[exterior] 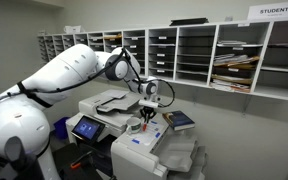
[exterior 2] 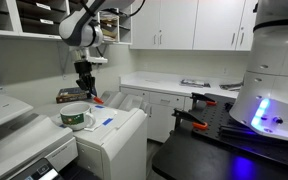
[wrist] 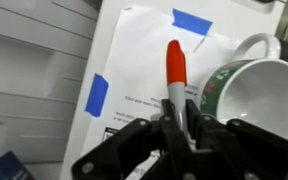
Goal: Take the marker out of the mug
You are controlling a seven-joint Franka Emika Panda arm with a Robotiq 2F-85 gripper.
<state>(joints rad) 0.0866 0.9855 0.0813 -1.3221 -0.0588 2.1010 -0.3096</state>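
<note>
My gripper lowers the marker (wrist: 174, 62) toward the paper sheet beside the mug next, then releases the marker's grey body.
In the wrist view my gripper (wrist: 179, 120) is shut on the grey body of a marker (wrist: 174, 62) whose red cap points away from me. The marker is outside the mug (wrist: 264, 95), a white mug with a green pattern on its outer wall, and is held just beside it above the printer top. In an exterior view the gripper (exterior 2: 85, 85) hangs above and behind the mug (exterior 2: 77, 118), clear of its rim. It also shows in the second exterior view (exterior: 147, 108), over the printer.
A white paper sheet (wrist: 134, 70) is fixed to the printer lid with blue tape (wrist: 97, 93). A book (exterior 2: 69, 96) lies on the printer behind the mug. Mail-slot shelves (exterior: 214, 50) line the wall. A counter with cabinets (exterior 2: 184, 90) stands beyond.
</note>
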